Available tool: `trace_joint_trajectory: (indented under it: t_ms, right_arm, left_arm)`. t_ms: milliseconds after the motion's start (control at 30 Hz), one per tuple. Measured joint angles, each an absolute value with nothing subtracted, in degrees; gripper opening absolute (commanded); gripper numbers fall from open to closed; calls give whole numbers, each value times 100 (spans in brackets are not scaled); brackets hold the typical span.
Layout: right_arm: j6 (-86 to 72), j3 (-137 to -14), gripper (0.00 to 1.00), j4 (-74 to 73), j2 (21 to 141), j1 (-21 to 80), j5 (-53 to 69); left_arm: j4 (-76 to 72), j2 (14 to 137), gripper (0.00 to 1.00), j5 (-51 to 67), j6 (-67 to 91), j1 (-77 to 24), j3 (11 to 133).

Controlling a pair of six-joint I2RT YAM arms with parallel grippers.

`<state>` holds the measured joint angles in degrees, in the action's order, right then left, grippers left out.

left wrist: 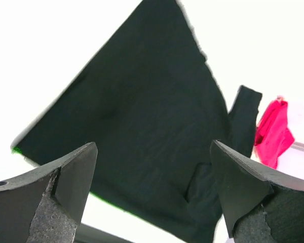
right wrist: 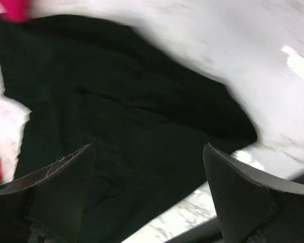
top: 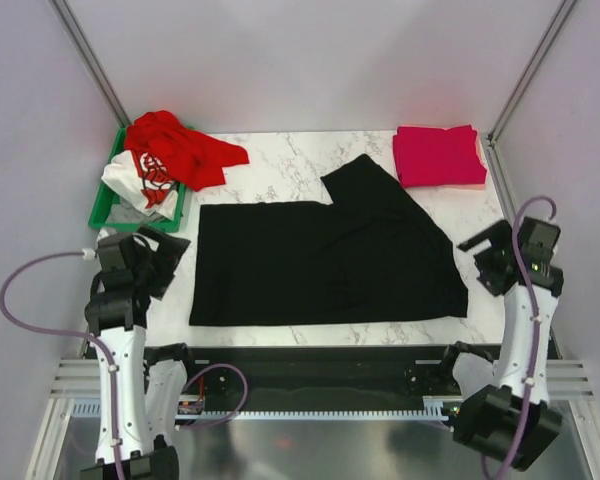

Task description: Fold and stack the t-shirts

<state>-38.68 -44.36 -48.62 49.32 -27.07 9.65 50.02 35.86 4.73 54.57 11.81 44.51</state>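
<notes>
The sleeve still juts out, so I will move my right gripper outward and left in the top view, then down onto the sleeve's far tip (top: 365, 160).
A black t-shirt (top: 325, 262) lies partly folded on the marble table, one sleeve pointing to the far side and slightly left; it also shows in the left wrist view (left wrist: 142, 116) and the right wrist view (right wrist: 116, 116). A folded crimson-pink t-shirt (top: 438, 155) lies at the far right, also in the left wrist view (left wrist: 273, 132). A red t-shirt (top: 180, 150) and a white t-shirt with a red print (top: 142, 180) lie crumpled in the green bin (top: 102, 205). My left gripper (top: 170, 252) is open and empty, just left of the black shirt. My right gripper (top: 477, 258) is open and empty, just right of it.
The green bin stands at the far left corner. Grey walls and metal frame posts enclose the table on three sides. A black rail (top: 310, 365) runs along the table's near edge between the arm bases.
</notes>
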Motion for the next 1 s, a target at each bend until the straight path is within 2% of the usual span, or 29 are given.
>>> trace_joint_trajectory:
  t_ms: [100, 200, 300, 533, 700, 867, 1000]
  right_arm:
    - [-3844, -5496, 96, -4499, 5693, -1621, 827]
    - [-3564, -7100, 97, -4191, 7004, -220, 502]
    - [-3135, -8444, 96, -3704, 8466, 429, 475]
    - [-2084, -11255, 95, -3321, 11861, 740, 753]
    - [-1782, -13111, 94, -3356, 13778, 832, 781]
    - [-1621, -13850, 93, -3129, 14765, 954, 672]
    - [-1531, -14031, 88, -2882, 15218, 1059, 388]
  left_arm:
    - [4696, 4108, 98, 458, 4740, 1179, 5140]
    - [4506, 4565, 94, 550, 3983, 1181, 5387]
    - [4453, 4740, 93, 657, 3345, 1059, 5249]
    - [4261, 3719, 92, 779, 2797, 569, 4456]
    - [3979, 3854, 88, 873, 2659, 399, 4447]
    - [3883, 4003, 86, 950, 2622, 377, 4401]
    - [3868, 3994, 84, 996, 2602, 362, 4375]
